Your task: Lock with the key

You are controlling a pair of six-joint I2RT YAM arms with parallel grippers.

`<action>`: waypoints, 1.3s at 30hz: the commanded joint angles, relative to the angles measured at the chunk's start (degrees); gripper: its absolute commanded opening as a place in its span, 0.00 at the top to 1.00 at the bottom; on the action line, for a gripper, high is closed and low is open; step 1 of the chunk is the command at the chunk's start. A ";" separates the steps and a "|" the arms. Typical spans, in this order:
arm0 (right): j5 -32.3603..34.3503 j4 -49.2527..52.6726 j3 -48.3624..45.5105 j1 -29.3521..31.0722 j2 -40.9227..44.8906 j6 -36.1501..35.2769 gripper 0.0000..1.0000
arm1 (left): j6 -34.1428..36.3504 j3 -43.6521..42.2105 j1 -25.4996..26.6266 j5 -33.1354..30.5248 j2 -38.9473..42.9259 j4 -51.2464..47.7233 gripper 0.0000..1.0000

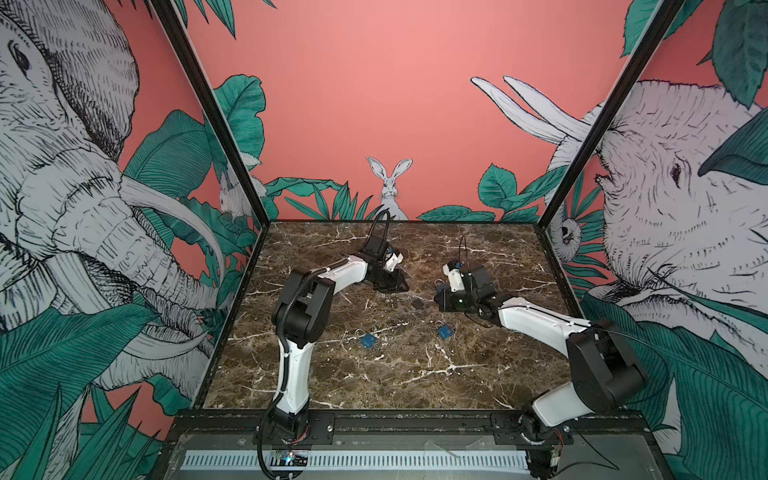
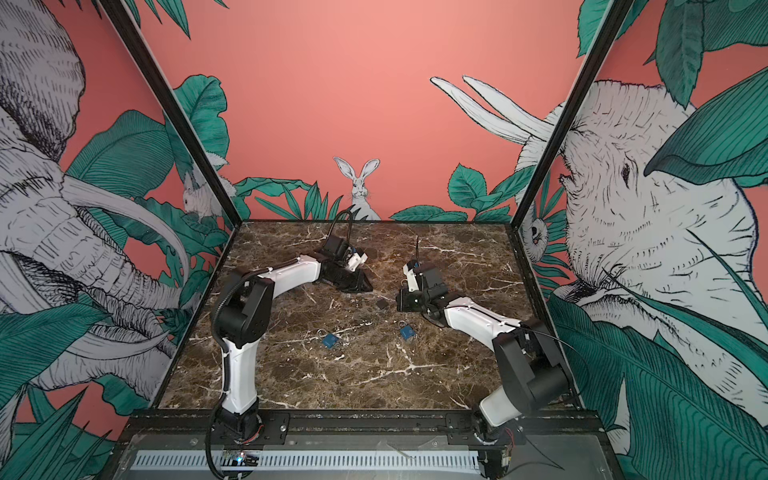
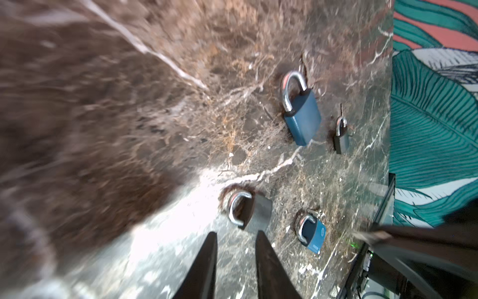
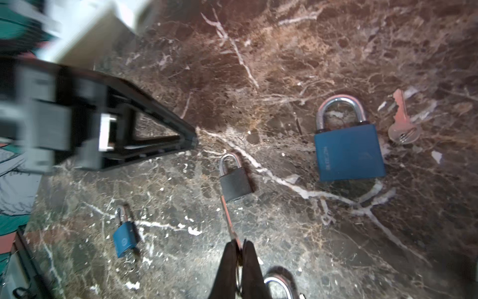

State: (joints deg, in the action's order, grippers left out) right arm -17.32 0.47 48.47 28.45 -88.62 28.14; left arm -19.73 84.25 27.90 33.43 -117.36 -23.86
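My right gripper goes down alongside the black body and releases the key next. Clear marble lies below along the black padlock's side (image 2: 390,302) (image 4: 253,174) facing the large blue one.
A small black padlock (image 4: 236,181) lies flat on the marble table (image 1: 415,374), and it shows in both top views (image 1: 417,304) (image 2: 381,304). My right gripper (image 4: 239,243) (image 1: 437,299) is shut on a key (image 4: 229,220). The key's blade points at the bottom of the black padlock and its tip is still in the air, short of that edge. My left gripper (image 3: 236,233) (image 1: 401,286) is open with nothing between its fingers. It hovers just short of a grey-looking padlock (image 3: 257,214), on the far side from the right gripper.
Two blue padlocks (image 1: 368,340) (image 1: 444,331) lie nearer the front. In the right wrist view a large blue padlock (image 4: 349,152) has a loose key (image 4: 402,124) beside it, and a small blue padlock (image 4: 124,238) lies apart. A steel shackle (image 4: 279,284) shows beside the right fingers.
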 commanded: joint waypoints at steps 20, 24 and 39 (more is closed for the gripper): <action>1.57 -7.63 5.58 1.40 -13.77 4.87 1.00 | -6.18 -15.59 -4.79 -0.56 20.57 10.18 0.71; 1.59 -7.31 6.63 1.43 -14.97 4.68 1.00 | -6.51 -16.21 -4.96 -0.38 21.29 10.32 0.71; 0.94 -7.78 8.22 1.69 -17.99 5.26 0.91 | -6.64 -17.28 -5.58 0.21 21.91 10.50 0.72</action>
State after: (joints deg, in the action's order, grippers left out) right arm -16.49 -5.96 56.03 29.56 -106.04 33.10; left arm -25.98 68.07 22.70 32.88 -98.02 -13.89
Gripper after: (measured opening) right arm 0.093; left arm 0.284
